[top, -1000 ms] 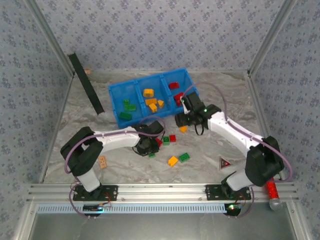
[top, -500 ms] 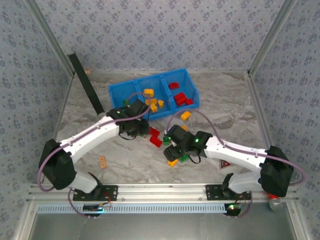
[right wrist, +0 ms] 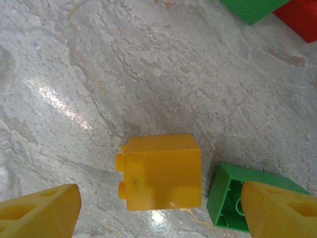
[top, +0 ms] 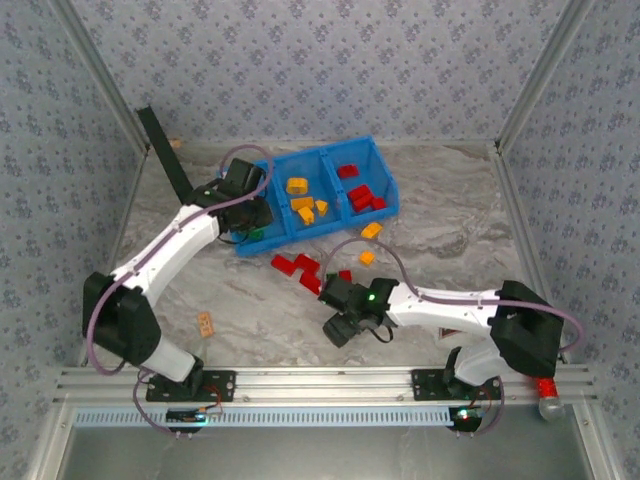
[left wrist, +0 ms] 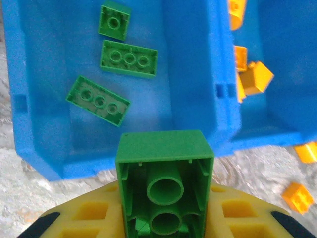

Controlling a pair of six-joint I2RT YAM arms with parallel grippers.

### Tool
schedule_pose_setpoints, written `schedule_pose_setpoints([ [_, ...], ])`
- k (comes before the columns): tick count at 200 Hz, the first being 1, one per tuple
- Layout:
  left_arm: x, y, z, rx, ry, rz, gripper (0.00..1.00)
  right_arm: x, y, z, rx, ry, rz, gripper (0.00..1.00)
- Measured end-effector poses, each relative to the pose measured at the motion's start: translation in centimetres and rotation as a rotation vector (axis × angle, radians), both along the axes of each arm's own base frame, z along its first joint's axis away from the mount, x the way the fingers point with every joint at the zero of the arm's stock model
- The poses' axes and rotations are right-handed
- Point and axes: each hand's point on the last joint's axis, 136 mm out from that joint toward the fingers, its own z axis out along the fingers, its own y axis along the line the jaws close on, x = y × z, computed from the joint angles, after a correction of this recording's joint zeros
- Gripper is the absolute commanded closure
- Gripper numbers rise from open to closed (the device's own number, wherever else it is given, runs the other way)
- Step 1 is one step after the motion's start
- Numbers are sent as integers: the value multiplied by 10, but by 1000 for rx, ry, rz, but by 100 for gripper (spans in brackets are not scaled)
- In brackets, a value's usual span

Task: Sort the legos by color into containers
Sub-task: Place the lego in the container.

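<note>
The lego in my left gripper should move outward past the near side of the green legos' container. It should then go down and be released into the container (left wrist: 59, 134) of green legos.
The blue bin (top: 322, 163) holds green legos (left wrist: 129, 58) in its left container, orange ones (top: 303, 205) in the middle and red ones (top: 362, 194) in the right. My left gripper (top: 248, 210) hangs over the near wall of the left container (left wrist: 59, 134), shut on a green lego (left wrist: 163, 173) with its hollow underside towards the camera. Low over the near table, my right gripper (top: 342, 324) stands open. An orange-yellow lego (right wrist: 161, 171) lies on its side between its fingers (right wrist: 42, 208), and a green lego (right wrist: 230, 196) lies beside its right finger. Red legos (top: 298, 268) and orange ones (top: 370, 232) are loose on the table.
A black bar (top: 170, 165) leans against the left wall, left of the bin. A tan tile (top: 205, 323) lies near the left arm's base. A red cylinder (top: 545, 390) rests on the front rail at the right.
My left arm has swung from the table's middle up to the bin's left container, carrying the green lego. My right arm has come back from the bin to the near table and opened its jaws.
</note>
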Motion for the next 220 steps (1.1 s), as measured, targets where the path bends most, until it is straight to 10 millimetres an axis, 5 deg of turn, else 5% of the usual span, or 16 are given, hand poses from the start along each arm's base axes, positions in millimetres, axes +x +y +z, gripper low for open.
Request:
schedule_pose_setpoints([
  [42, 29, 17, -41, 40, 72, 46, 85, -4, 1, -6, -23, 4, 16, 13],
  [109, 84, 16, -69, 70, 92, 38, 82, -4, -1, -14, -58, 4, 25, 18],
  [166, 88, 16, -110, 74, 181, 35, 69, 3, 8, -15, -77, -3, 60, 27],
  [220, 87, 14, -113, 64, 190, 33, 58, 3, 9, -22, -99, 8, 81, 40],
])
